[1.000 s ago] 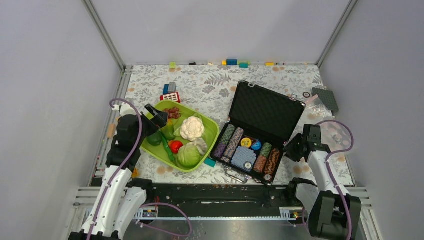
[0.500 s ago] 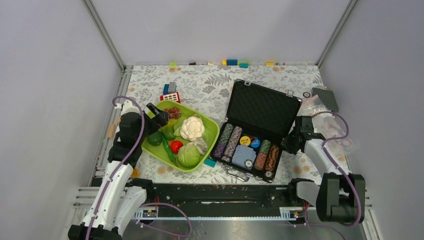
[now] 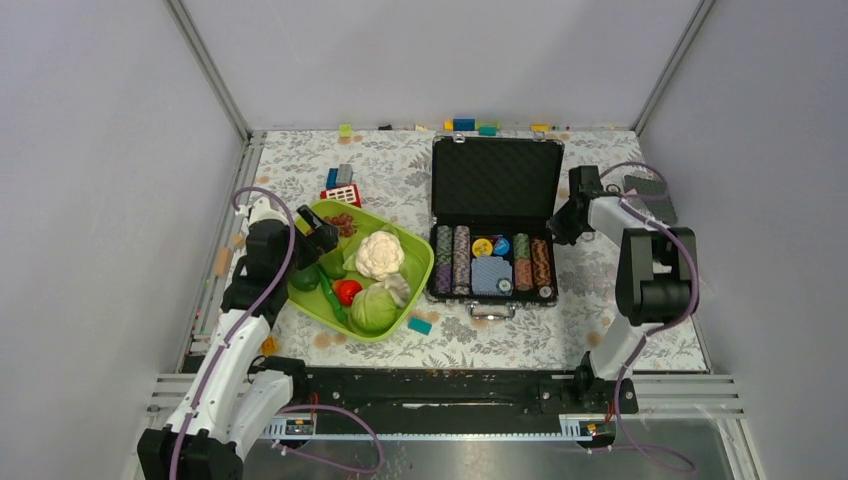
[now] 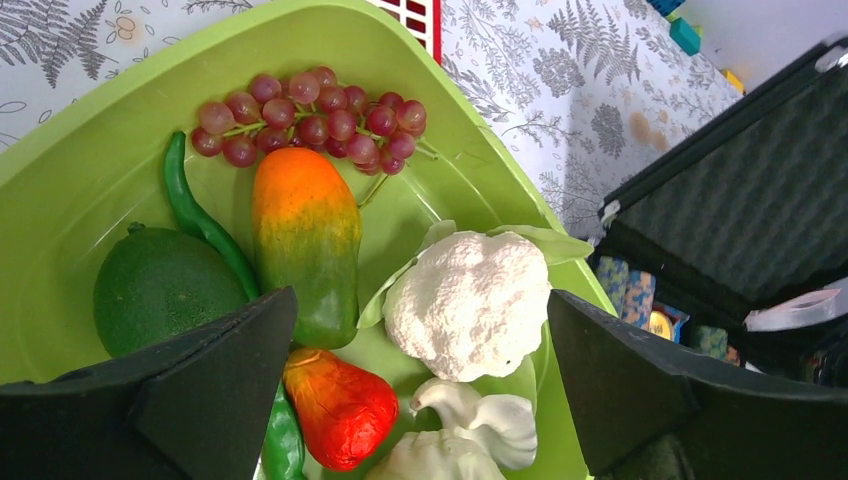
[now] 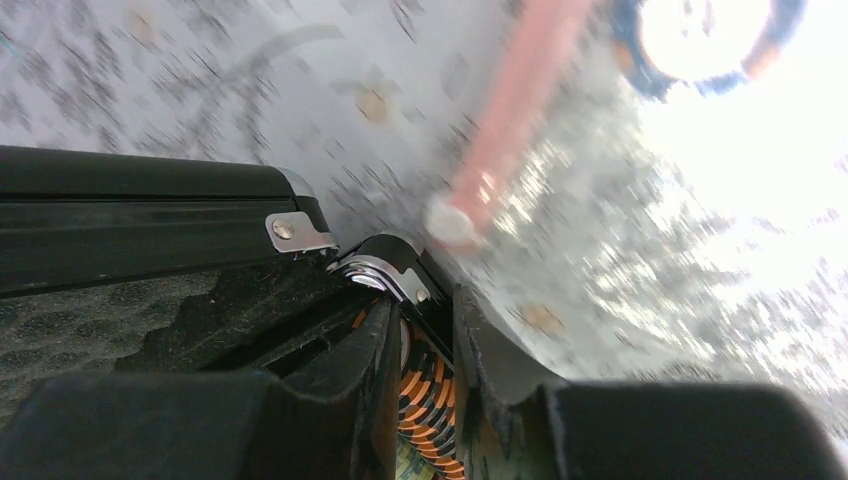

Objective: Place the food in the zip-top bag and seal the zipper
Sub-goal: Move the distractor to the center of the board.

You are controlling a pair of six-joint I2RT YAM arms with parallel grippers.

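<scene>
The chip case fills the middle of the table, so my right gripper needs to slide it outward next to free table by the back wall and let go.
The food lies in a lime-green tray: white cauliflower, purple-red grapes, an orange fruit, a dark green fruit, a red bell-shaped fruit, a green pod and pale cabbage. My left gripper hovers open over the tray's left side, holding nothing. My right gripper is shut on the right side wall of the black chip case. Just beyond it, blurred, lie the pink zipper and the crinkly clear zip-top bag. From above, the right arm hides most of the bag.
The open case holds rows of striped poker chips. A red-and-white block and blue blocks sit behind the tray. A teal block lies in front of it. More blocks line the back wall. A grey plate lies at the far right.
The right gripper closed on the case's right side and swung it from tilted to square, shifting it left and toward the back as the arm stretched out. The left arm barely moved.
</scene>
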